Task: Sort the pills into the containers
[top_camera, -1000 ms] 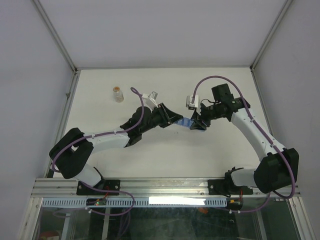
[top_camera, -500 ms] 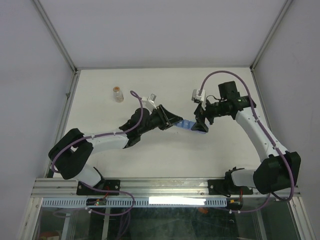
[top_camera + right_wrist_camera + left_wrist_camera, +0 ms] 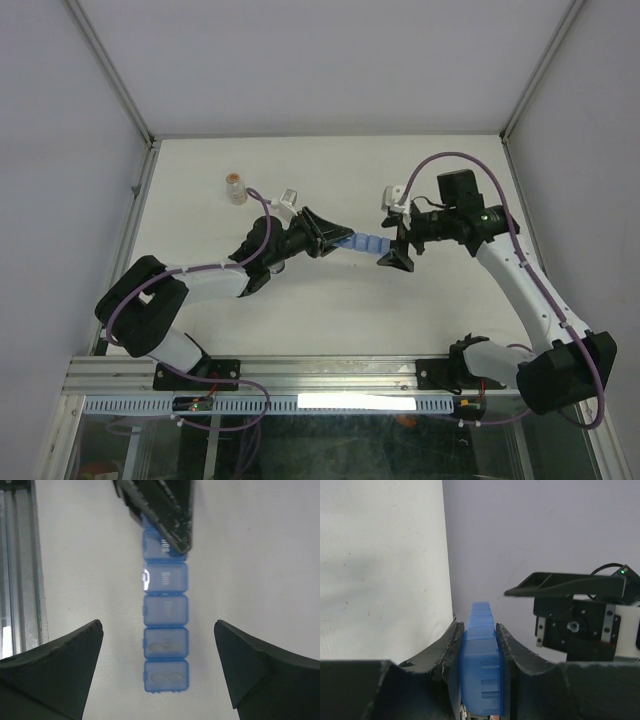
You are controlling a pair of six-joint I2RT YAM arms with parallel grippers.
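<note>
My left gripper should move down, drifting to the right in the top view, and let go of the hanging strip of containers on the bare tabletop, which is below it.
The containers (image 3: 365, 245), a blue translucent strip of square lidded compartments, hang level above the table, with one end clamped in my left gripper (image 3: 338, 242), which is shut on it. In the left wrist view the strip (image 3: 481, 670) fills the gap between the black fingers (image 3: 451, 645). My right gripper (image 3: 391, 243) stands wide open just off the strip's free end, touching nothing. In the right wrist view the strip (image 3: 165, 630) lies between the spread fingertips, lids shut, with pale pills (image 3: 165, 646) showing through the two nearest compartments.
A small clear bottle (image 3: 235, 188) with tan-orange contents stands at the back left of the white table (image 3: 330, 300). Metal frame rails (image 3: 140, 200) and grey walls border the table on both sides and behind.
My right gripper has opened wide and risen off the strip's end. The left gripper still holds the strip and has shifted it slightly left.
</note>
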